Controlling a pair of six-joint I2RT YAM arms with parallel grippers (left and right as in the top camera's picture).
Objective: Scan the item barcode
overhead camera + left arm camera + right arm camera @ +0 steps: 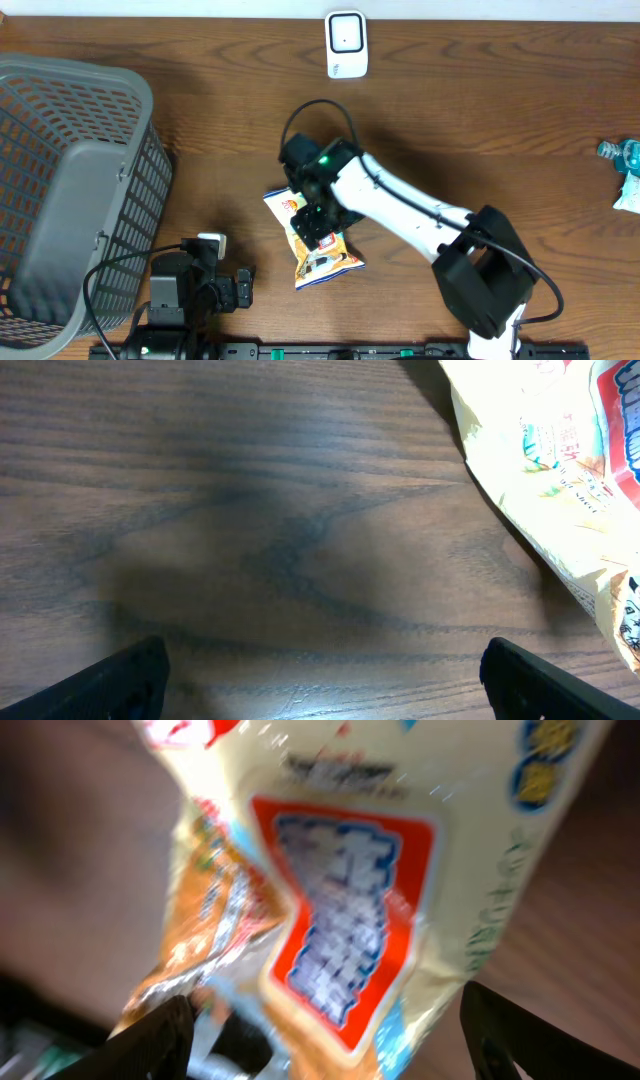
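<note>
I need to lower my right gripper next, with its fingers open, onto the edge of the bag's upper half (488,928) facing the teal packet, because that edge is below its fingers beside bare wood.
The item is a cream and orange snack bag (325,262) lying on the wooden table's middle front. In the right wrist view the bag (360,890) fills the frame, blurred, with a red and blue label. My right gripper (318,222) hangs over the bag's upper half. Its jaws (325,1035) stand wide open, with the bag between and below them and a gap at each finger. My left gripper (325,685) is open above bare wood, and the bag (560,470) lies to its upper right. A white scanner (346,45) sits at the far edge.
A grey mesh basket (80,190) takes up the left side. The left arm (190,285) rests at the front left beside it, with a black cable. A teal and white packet (625,170) lies at the right edge.
</note>
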